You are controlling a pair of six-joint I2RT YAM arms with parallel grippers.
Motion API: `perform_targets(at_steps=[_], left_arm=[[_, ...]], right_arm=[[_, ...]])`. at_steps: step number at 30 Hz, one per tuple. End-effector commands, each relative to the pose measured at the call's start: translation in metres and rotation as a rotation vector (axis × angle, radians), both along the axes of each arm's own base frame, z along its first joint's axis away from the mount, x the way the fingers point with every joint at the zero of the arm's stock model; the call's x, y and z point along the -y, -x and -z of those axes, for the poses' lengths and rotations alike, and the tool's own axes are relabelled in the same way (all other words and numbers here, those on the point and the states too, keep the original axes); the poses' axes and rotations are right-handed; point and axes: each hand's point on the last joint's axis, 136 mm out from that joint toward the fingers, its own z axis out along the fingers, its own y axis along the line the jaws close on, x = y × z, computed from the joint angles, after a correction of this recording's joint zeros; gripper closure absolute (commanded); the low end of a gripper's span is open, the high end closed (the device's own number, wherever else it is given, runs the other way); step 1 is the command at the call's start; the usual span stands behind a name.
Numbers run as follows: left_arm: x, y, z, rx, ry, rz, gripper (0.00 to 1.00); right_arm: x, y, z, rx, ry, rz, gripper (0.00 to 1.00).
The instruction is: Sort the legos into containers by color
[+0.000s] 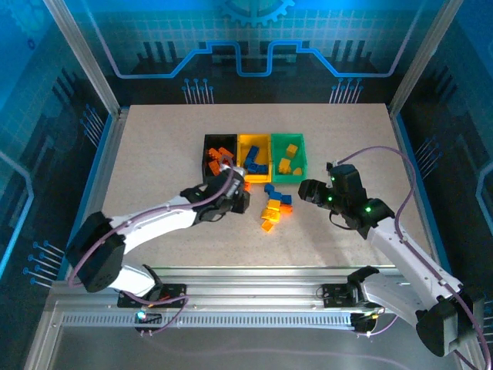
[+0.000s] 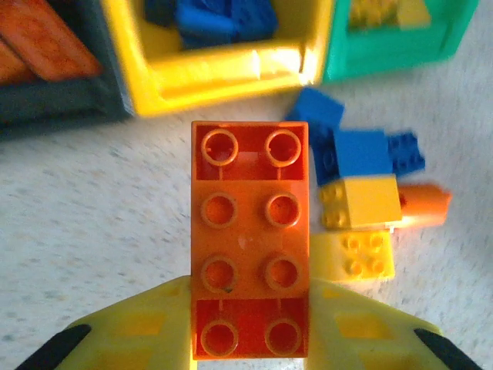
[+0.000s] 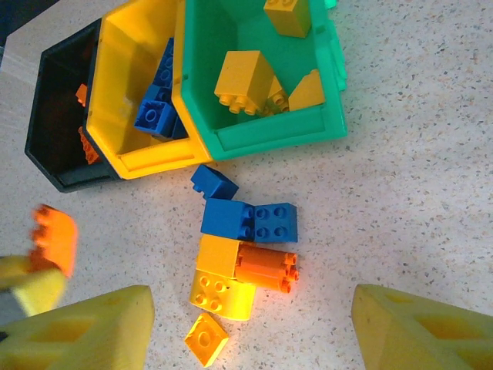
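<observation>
My left gripper moves outward over the near side of the black container next, before it releases the orange lego among matching orange legos.
My left gripper (image 2: pixel 250 312) is shut on an orange two-by-four lego (image 2: pixel 250 216), its yellow fingers (image 2: pixel 131 331) pressed to both long sides. It hovers just in front of the black container (image 2: pixel 54 96) and the yellow container (image 2: pixel 223 77). In the top view the left gripper (image 1: pixel 240 199) sits left of a loose pile of legos (image 1: pixel 273 208). My right gripper (image 3: pixel 254 331) is open above that pile: blue bricks (image 3: pixel 250 220), a yellow brick (image 3: pixel 219 254) and an orange piece (image 3: pixel 266 268). The green container (image 3: pixel 269 131) holds yellow bricks.
The three containers stand side by side at mid-table: black (image 1: pixel 219 154) with orange bricks, yellow (image 1: pixel 254 154) with blue bricks, green (image 1: pixel 287 159). A flat yellow piece (image 3: pixel 206 338) lies at the front of the pile. Bare tabletop (image 1: pixel 154 146) surrounds the bins.
</observation>
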Motion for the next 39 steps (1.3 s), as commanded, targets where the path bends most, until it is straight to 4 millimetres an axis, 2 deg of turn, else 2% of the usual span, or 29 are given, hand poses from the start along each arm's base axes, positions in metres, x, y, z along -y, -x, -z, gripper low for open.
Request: perform_targets(at_steps=[1, 3, 5, 9, 11, 14, 17, 20, 23, 27, 30, 32, 33, 36, 39], left_arm=[[-0.042, -0.030, -0.020, 0.010, 0.013, -0.160, 0.78], [-0.056, -0.056, -0.033, 0.036, 0.023, -0.213, 0.78], [-0.064, -0.080, -0.036, 0.031, 0.019, -0.247, 0.78], [-0.071, -0.124, -0.025, -0.007, 0.006, -0.297, 0.79], [-0.074, -0.139, -0.015, -0.034, -0.017, -0.316, 0.79], [-0.076, -0.156, -0.001, -0.071, -0.045, -0.336, 0.75], [-0.074, -0.163, 0.009, -0.090, -0.060, -0.340, 0.62], [-0.070, -0.166, 0.006, -0.092, -0.036, -0.340, 0.51], [-0.064, -0.164, -0.010, -0.076, 0.022, -0.324, 0.36], [-0.052, -0.152, -0.041, -0.038, 0.131, -0.290, 0.24], [-0.040, -0.129, -0.068, 0.011, 0.232, -0.236, 0.18], [-0.031, -0.106, -0.078, 0.031, 0.280, -0.187, 0.01], [-0.026, -0.096, -0.082, 0.040, 0.298, -0.167, 0.01], [-0.022, -0.059, -0.075, 0.037, 0.327, -0.136, 0.01], [-0.028, -0.025, -0.060, 0.031, 0.359, -0.148, 0.01]], right_arm=[[0.005, 0.000, 0.002, 0.000, -0.008, 0.018, 0.30], [0.006, -0.001, 0.006, -0.010, -0.005, 0.025, 0.30], [0.006, -0.001, 0.009, -0.022, -0.006, 0.026, 0.30], [0.007, 0.001, 0.013, -0.038, -0.005, 0.028, 0.30], [0.009, 0.002, 0.012, -0.039, -0.003, 0.030, 0.30], [0.010, 0.004, 0.010, -0.038, 0.000, 0.027, 0.30], [0.009, 0.007, 0.010, -0.044, 0.003, 0.017, 0.30], [0.009, 0.009, 0.013, -0.058, 0.005, 0.008, 0.30], [0.007, 0.010, 0.015, -0.068, 0.000, 0.003, 0.29], [0.003, 0.011, 0.018, -0.081, -0.023, -0.008, 0.29], [-0.004, 0.015, 0.026, -0.109, -0.053, -0.016, 0.28], [-0.012, 0.020, 0.034, -0.135, -0.066, -0.020, 0.28], [-0.017, 0.023, 0.039, -0.145, -0.067, -0.027, 0.28], [-0.036, 0.031, 0.050, -0.166, -0.029, -0.066, 0.28], [-0.059, 0.037, 0.061, -0.198, 0.022, -0.099, 0.27]])
